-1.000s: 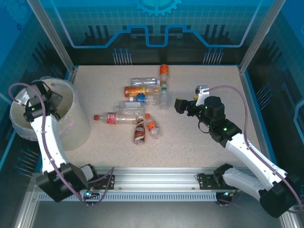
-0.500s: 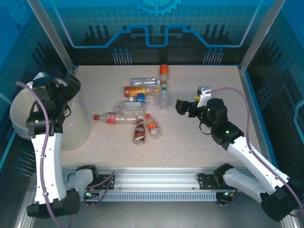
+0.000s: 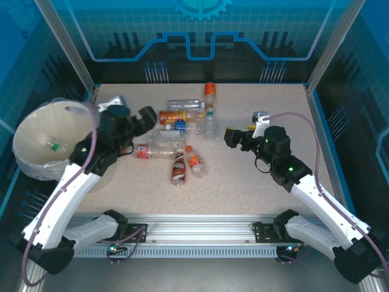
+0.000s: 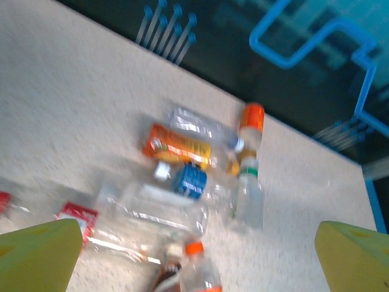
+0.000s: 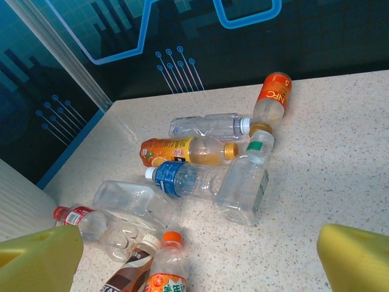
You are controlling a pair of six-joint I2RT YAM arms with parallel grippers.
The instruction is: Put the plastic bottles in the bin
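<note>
The brown bottle (image 3: 178, 168) (image 4: 168, 274) will be grabbed by my left gripper, which will swing to the right while it lowers over that bottle.
Several plastic bottles (image 3: 179, 140) lie in a heap at the table's middle. Among them are an orange-labelled one (image 5: 275, 94), an orange juice bottle (image 5: 182, 150), a blue-labelled one (image 5: 176, 177), a clear one with a green collar (image 5: 246, 182), a red-capped one (image 3: 141, 151) and a brown one (image 3: 178, 167). The cream bin (image 3: 27, 159) stands at the far left with one bottle (image 3: 55, 146) lying inside. My left gripper (image 3: 138, 126) hangs open just left of the heap, nothing between its jaws. To the right of the heap, my right gripper (image 3: 233, 136) faces it, open and empty.
Aluminium frame posts (image 3: 64, 45) and blue panels close in the table at the back and sides. Bare tabletop (image 3: 261, 182) stretches in front of and to the right of the heap. The arm rail (image 3: 194, 228) runs along the near edge.
My left arm has swung right, from over the bin to beside the heap of bottles, its jaws open throughout. The right arm has hardly moved.
</note>
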